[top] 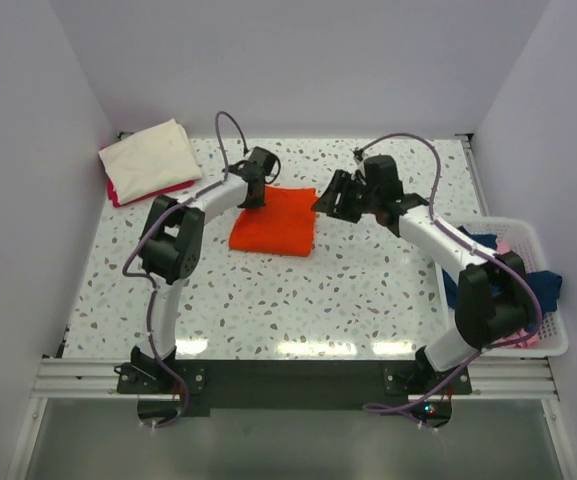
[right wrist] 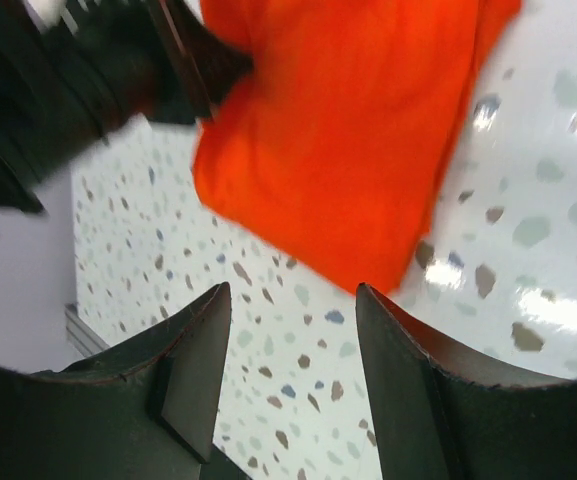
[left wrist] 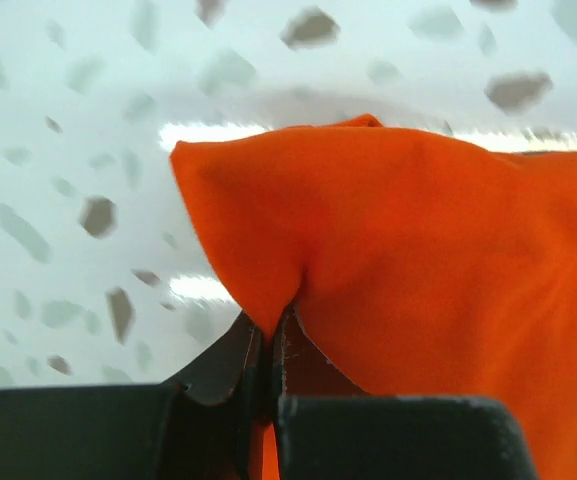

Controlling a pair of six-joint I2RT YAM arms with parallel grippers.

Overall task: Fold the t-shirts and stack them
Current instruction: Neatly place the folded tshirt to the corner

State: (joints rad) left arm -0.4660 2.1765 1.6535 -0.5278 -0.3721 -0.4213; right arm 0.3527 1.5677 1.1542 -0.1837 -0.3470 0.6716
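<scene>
The left gripper carries the orange t-shirt up, outward and to the left in the top view next. It releases it atop the cream t-shirt (top: 151, 155), because the stack lies there.
A folded orange t-shirt (top: 277, 222) lies in the middle of the speckled table. My left gripper (top: 255, 196) is shut on its far left corner; in the left wrist view the orange cloth (left wrist: 418, 260) is pinched between the closed jaws (left wrist: 268, 335). My right gripper (top: 330, 197) is open and empty, held above the table just right of the shirt; the shirt (right wrist: 338, 140) shows beyond its fingertips (right wrist: 293, 295). A folded cream t-shirt (top: 151, 155) lies on a folded pink one (top: 128, 193) at the far left corner.
A white basket (top: 528, 290) with blue and pink clothes stands at the right edge of the table. White walls close the left, back and right sides.
</scene>
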